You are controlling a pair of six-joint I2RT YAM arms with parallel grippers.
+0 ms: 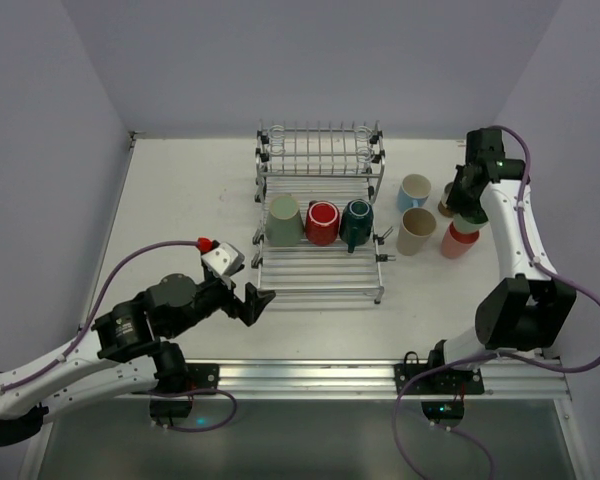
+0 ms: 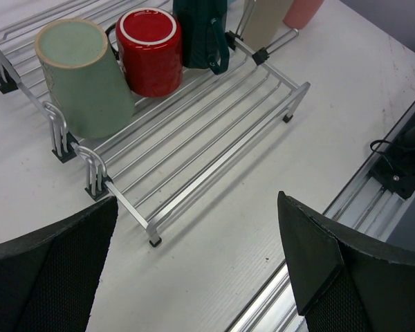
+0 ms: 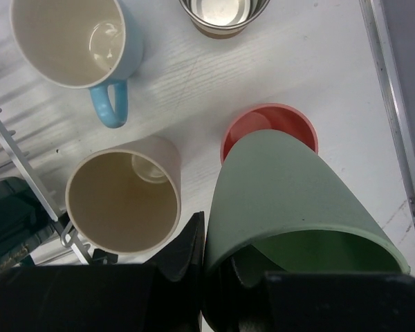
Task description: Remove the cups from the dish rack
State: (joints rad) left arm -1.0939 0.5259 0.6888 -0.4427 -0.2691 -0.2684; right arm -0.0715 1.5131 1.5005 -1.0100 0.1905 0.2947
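Observation:
My right gripper lowers next, eases the tilted mint green cup upright into the pink cup's mouth (image 1: 464, 236) (image 3: 268, 124) and releases it, since that mouth is open just below.
The dish rack (image 1: 320, 152) stands mid-table. Its lower tray (image 1: 320, 278) holds a sage green cup (image 1: 283, 220), a red mug (image 1: 321, 222) and a dark teal mug (image 1: 357, 222), all upside down. My left gripper (image 1: 252, 300) is open and empty at the tray's front left corner (image 2: 152, 232). My right gripper (image 3: 211, 242) is shut on the rim of the mint green cup (image 3: 297, 194), one finger inside and one outside. It holds that cup tilted just above the pink cup (image 3: 270, 121).
Right of the rack, a light blue mug (image 3: 69, 41), a beige cup (image 3: 121, 200) and a tan-brown cup (image 3: 225, 14) stand upright, close together. The aluminium rail (image 1: 380, 375) runs along the table's near edge.

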